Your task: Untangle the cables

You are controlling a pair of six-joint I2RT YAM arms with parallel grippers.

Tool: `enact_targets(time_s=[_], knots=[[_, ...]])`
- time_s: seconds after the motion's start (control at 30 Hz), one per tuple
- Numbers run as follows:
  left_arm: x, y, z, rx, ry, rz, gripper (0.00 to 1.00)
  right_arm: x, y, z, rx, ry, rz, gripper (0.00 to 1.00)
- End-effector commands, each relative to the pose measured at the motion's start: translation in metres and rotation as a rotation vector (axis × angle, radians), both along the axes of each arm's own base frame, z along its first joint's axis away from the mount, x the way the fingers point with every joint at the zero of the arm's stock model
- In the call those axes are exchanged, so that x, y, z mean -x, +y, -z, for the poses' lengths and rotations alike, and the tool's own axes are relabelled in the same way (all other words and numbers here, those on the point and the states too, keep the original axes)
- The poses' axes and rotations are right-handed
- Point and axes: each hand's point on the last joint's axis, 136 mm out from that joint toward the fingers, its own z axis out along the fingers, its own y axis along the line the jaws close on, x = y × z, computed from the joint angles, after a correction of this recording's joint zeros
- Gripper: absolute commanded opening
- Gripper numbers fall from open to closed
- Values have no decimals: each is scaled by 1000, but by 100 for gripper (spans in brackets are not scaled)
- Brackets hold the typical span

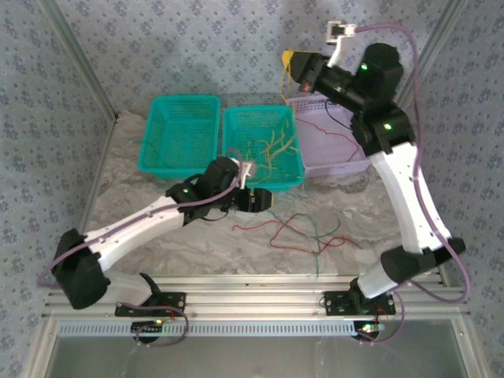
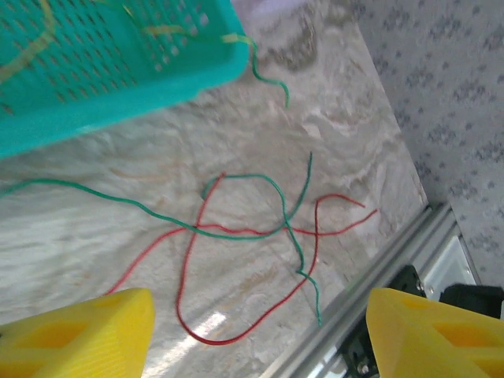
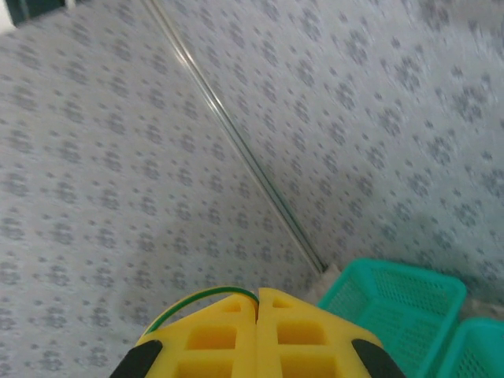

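Yellow-orange cables already lie in the middle teal basket [image 1: 260,110] [image 3: 482,358] below my right gripper. My right gripper should tip down, lower over it and let go of the thin yellow cable with the green end there.
Red cables [image 1: 287,224] and green cables [image 1: 319,236] lie crossed in a loose tangle on the marble tabletop. The left wrist view shows that tangle close up, red cable [image 2: 189,291] over green cable [image 2: 142,206]. My left gripper [image 1: 260,198] hovers over its left end, its jaws open and wide apart [image 2: 260,339] with nothing between them. Yellow-orange cables [image 1: 272,146] lie in the middle teal basket [image 1: 260,110]. My right gripper [image 1: 291,59] is raised high at the back and shut [image 3: 257,295] on a thin green-ended yellow cable [image 3: 197,299], which hangs down from it.
A second teal basket [image 1: 185,99] stands to the left and a lavender basket [image 1: 339,167] to the right, under the right arm. A green cable end [image 2: 268,75] droops over the teal basket's corner [image 2: 110,87]. An aluminium rail [image 1: 252,299] borders the near table edge.
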Motion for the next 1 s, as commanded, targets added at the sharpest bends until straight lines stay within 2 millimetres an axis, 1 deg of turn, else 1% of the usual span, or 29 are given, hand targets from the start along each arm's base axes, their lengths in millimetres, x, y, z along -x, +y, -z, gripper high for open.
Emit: enact_targets(time_s=[0.0, 0.13, 0.2, 0.27, 0.33, 0.4, 0.5, 0.6, 0.7, 0.77, 0.83, 0.87, 0.93, 0.97], knots=[[-3, 33, -3, -88, -60, -47, 76, -18, 15, 14, 42, 6, -37, 0], [-4, 57, -14, -104, -97, -94, 79, -60, 25, 60, 89, 83, -10, 0], [-3, 67, -19, -103, -110, -114, 80, -82, 30, 90, 115, 136, 0, 0], [-4, 75, -23, -105, -122, -130, 80, -100, 36, 121, 140, 190, 3, 0], [-4, 82, -27, -110, -133, -144, 80, -116, 41, 154, 171, 238, 14, 0], [-5, 89, -31, -116, -144, -162, 80, -132, 47, 191, 213, 287, 29, 0], [-7, 95, -33, -123, -149, -177, 81, -147, 58, 243, 290, 352, 39, 0], [-8, 99, -32, -126, -146, -187, 82, -156, 64, 288, 378, 392, 73, 0], [-10, 102, -31, -129, -145, -198, 82, -162, 65, 326, 400, 467, 77, 0], [-10, 102, -31, -130, -142, -201, 83, -165, 65, 343, 410, 503, 83, 1], [-11, 103, -30, -132, -139, -203, 83, -165, 65, 351, 416, 514, 81, 9], [-11, 103, -29, -132, -137, -203, 83, -165, 65, 352, 418, 519, 87, 16], [-11, 102, -29, -132, -135, -204, 83, -163, 64, 348, 427, 508, 89, 22], [-11, 102, -28, -133, -131, -203, 84, -162, 62, 342, 433, 495, 97, 27]])
